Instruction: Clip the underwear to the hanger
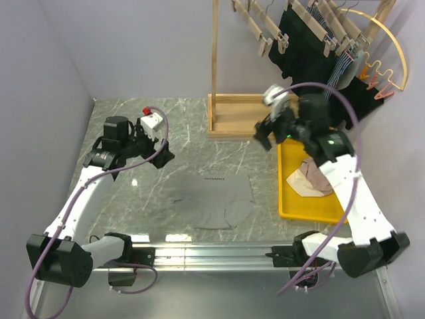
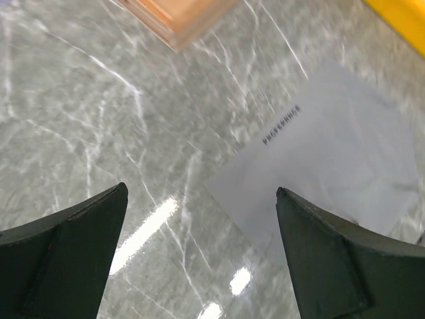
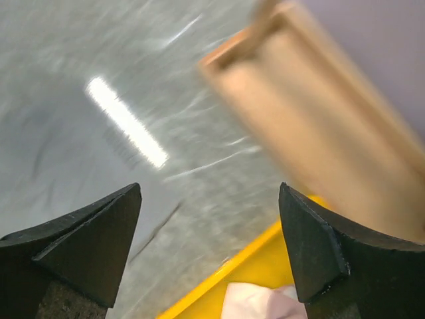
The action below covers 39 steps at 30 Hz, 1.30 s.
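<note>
My right gripper rises outward next to the near clip of the bare hanger beside the black garments, since that clip hangs above and outward of the gripper.
The light grey underwear (image 1: 216,198) lies flat on the marble table between the two arms, touched by neither. In the left wrist view the underwear (image 2: 332,153) shows with its printed waistband, ahead and to the right of the fingers. My left gripper (image 1: 161,158) (image 2: 200,189) hovers open and empty just left of the garment's far corner. My right gripper (image 1: 264,138) (image 3: 209,187) is open and empty, raised near the stand's base and the tray's far end. A bare wooden clip hanger (image 1: 260,25) hangs on the rack at the back.
A wooden stand's base (image 1: 236,118) (image 2: 176,16) (image 3: 319,113) sits behind the underwear. A yellow tray (image 1: 285,199) (image 3: 265,266) at the right holds a beige-pink garment (image 1: 312,178) (image 3: 259,302). Black garments (image 1: 302,46) and a yellow hoop hanger (image 1: 392,46) hang at the back right.
</note>
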Tool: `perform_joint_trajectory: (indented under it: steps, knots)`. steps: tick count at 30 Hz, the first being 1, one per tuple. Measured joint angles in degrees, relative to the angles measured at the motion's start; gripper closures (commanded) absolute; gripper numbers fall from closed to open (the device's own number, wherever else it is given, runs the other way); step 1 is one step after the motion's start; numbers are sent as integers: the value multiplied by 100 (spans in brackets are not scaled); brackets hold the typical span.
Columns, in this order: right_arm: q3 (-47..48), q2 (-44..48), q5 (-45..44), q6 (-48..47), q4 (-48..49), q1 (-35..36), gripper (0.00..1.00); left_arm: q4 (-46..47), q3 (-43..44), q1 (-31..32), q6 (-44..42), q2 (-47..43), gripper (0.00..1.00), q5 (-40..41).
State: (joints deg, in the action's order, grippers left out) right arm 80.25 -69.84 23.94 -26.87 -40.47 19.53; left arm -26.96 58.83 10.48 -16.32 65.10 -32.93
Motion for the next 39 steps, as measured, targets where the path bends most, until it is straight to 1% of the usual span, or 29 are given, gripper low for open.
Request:
perform_joint_trajectory:
  steps: [5, 8, 12, 14, 15, 19, 26, 32, 39]
  knots:
    - [166, 516, -584, 999, 881, -839, 10, 428, -66, -55, 553, -190, 1, 221]
    - [356, 573, -866, 1530, 1307, -1158, 11, 664, -74, -55, 883, -227, 1, 278]
    - [796, 317, -1099, 2028, 1847, -1384, 13, 817, -74, -55, 1176, -227, 1, 251]
    - [1067, 79, -1152, 2199, 2072, -1425, 18, 938, -74, -55, 1300, -227, 1, 236]
    - [1172, -57, -1182, 2275, 2181, -1440, 21, 994, -74, -55, 1368, -227, 1, 234]
    - [1292, -527, -1274, 2479, 2726, -1554, 24, 1161, -74, -55, 1659, -227, 1, 190]
    - [2092, -1473, -1091, 2662, 2872, -1648, 22, 1401, -74, -68, 2050, -284, 1, 175]
    - [2496, -1814, -914, 2708, 2946, -1655, 20, 1515, -186, -111, 2074, -420, 1, 157]
    - [2752, -2144, -907, 2723, 3073, -1657, 21, 1589, -361, -157, 2190, -584, 1, 127]
